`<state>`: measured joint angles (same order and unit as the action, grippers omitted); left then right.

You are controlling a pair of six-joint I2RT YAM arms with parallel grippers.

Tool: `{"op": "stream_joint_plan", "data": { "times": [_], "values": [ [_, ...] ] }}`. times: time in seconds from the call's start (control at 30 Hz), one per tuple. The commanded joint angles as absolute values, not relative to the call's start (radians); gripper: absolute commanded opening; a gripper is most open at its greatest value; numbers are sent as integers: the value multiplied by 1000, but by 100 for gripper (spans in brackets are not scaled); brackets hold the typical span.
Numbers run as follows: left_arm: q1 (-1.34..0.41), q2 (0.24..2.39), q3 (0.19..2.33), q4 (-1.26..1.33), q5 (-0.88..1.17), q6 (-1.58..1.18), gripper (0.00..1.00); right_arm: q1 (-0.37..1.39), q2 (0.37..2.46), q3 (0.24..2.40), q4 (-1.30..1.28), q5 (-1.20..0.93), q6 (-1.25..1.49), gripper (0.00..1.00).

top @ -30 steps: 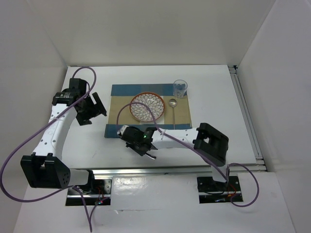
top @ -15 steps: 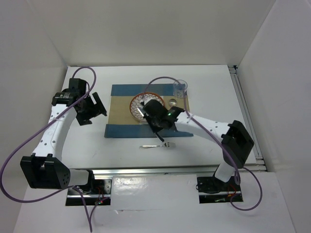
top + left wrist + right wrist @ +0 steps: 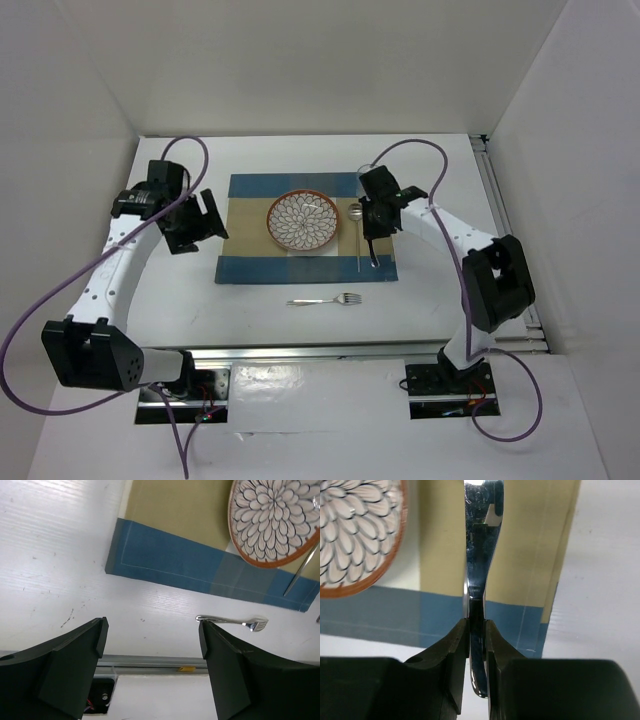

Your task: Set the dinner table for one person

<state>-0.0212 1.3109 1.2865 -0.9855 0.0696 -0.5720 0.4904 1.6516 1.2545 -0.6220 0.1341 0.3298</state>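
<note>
The right gripper lowers the silver knife it holds next, onto the mat between the spoon and the mat's side edge [image 3: 379, 241] [image 3: 516, 565].
The white dinner table [image 3: 450, 290] holds a blue-and-tan placemat [image 3: 250, 225] with a flower-patterned plate [image 3: 303, 222] on it. My right gripper [image 3: 372, 230] hangs over the mat's right edge, shut on a silver knife [image 3: 482, 555] that lies about level above the mat, its blade toward the back. A spoon [image 3: 357, 235] lies just right of the plate. A fork [image 3: 325, 300] lies on the bare table in front of the mat and also shows in the left wrist view [image 3: 232, 621]. My left gripper [image 3: 205, 222] is open and empty, left of the mat.
A clear glass [image 3: 366, 171] peeks out behind my right wrist at the mat's far right corner. A silver rail [image 3: 510, 250] runs along the table's right edge and another [image 3: 150, 661] along the near edge. White walls enclose the table.
My right arm swung from the near table in front of the mat, over the plate, to the mat's right edge. The fork now lies uncovered on the table. The left arm barely moved.
</note>
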Motion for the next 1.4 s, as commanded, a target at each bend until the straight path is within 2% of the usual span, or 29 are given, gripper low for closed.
{"op": "stream_joint_plan", "data": {
  "times": [0.0, 0.2, 0.53, 0.63, 0.67, 0.8, 0.9, 1.0, 1.17, 1.37],
  "values": [
    [-84, 1281, 1278, -957, 107, -502, 91, 453, 1681, 1262, -615, 100, 345, 0],
    [-196, 1269, 1233, -934, 68, -457, 91, 394, 1732, 1243, -577, 69, 334, 0],
    [-423, 1409, 1244, -949, 8, -445, 91, 373, 1850, 1262, -525, 69, 334, 0],
    [-468, 1434, 1253, -950, 8, -445, 93, 373, 1861, 1275, -515, 83, 347, 23],
    [-477, 1434, 1262, -950, 8, -433, 94, 373, 1861, 1275, -515, 83, 356, 42],
    [-529, 1466, 1285, -959, -2, -407, 98, 373, 1803, 1275, -535, 83, 365, 59],
    [-575, 1466, 1295, -959, -35, -396, 98, 339, 1714, 1275, -583, 118, 365, 67],
    [-636, 1447, 1295, -914, 27, -348, 96, 292, 1582, 1224, -635, 129, 388, 73],
    [-788, 1495, 1255, -777, 68, -266, 100, 108, 1341, 1100, -688, -7, 397, 79],
    [-887, 1681, 1330, -716, 8, -170, 99, 54, 1206, 1081, -741, -40, 408, 79]
  ]
}}
